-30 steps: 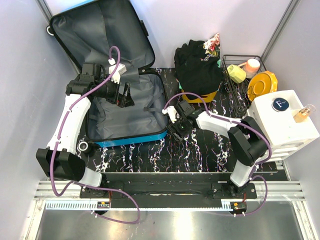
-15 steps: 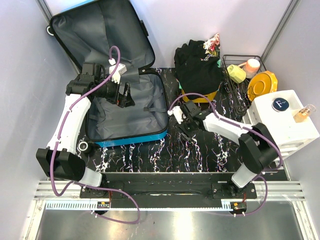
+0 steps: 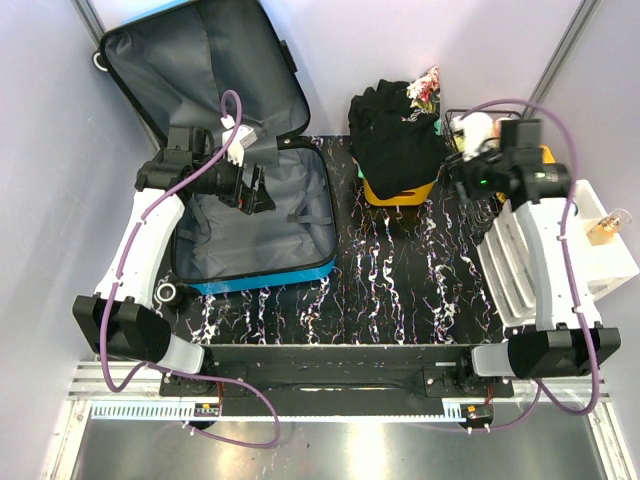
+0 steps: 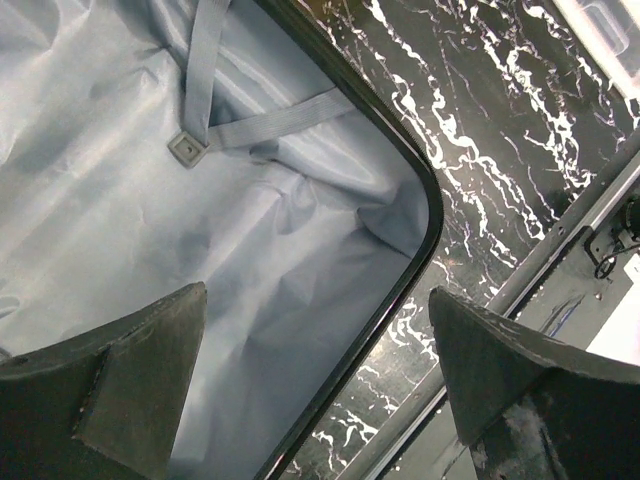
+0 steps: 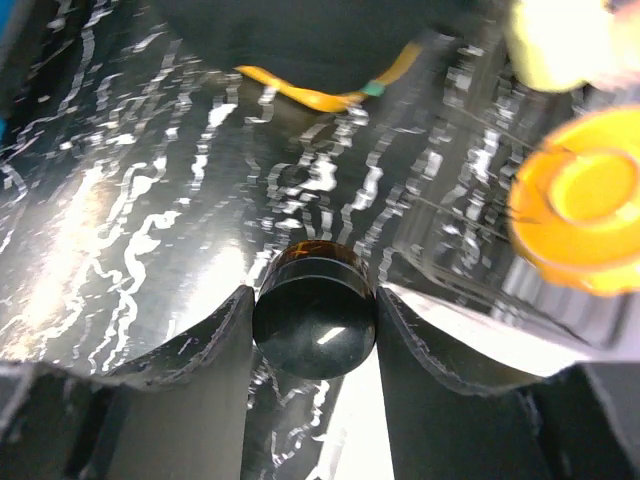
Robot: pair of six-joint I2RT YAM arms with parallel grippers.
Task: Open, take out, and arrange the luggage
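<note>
I need to move the jar in my right gripper to the right in the top view next, then down onto the white drawer unit's top (image 3: 585, 210) (image 5: 465, 335), because perfume stands there.
The blue luggage (image 3: 262, 279) lies open on the table's left side, lid raised against the back wall, grey lining (image 4: 200, 180) and straps bare. My left gripper (image 3: 254, 190) hovers over the lower shell near its right rim, open with nothing between its fingers (image 4: 318, 295). My right gripper (image 3: 460, 172) is raised at the right, next to the wire basket. In the right wrist view it (image 5: 315, 300) is shut on a small round amber jar with a black lid (image 5: 314, 330). That jar is not visible in the top view.
A pile of black clothes (image 3: 395, 135) covers a yellow basket (image 3: 402, 193) behind the table's middle. A wire basket (image 3: 482, 205) holds a yellow plate (image 5: 585, 200) and cups. A white drawer unit (image 3: 590, 262) with a perfume bottle (image 3: 610, 226) stands at the right.
My right arm has swung from beside the luggage's right edge up and over to the wire basket, its jaws narrowed onto the jar. The left arm has not moved.
</note>
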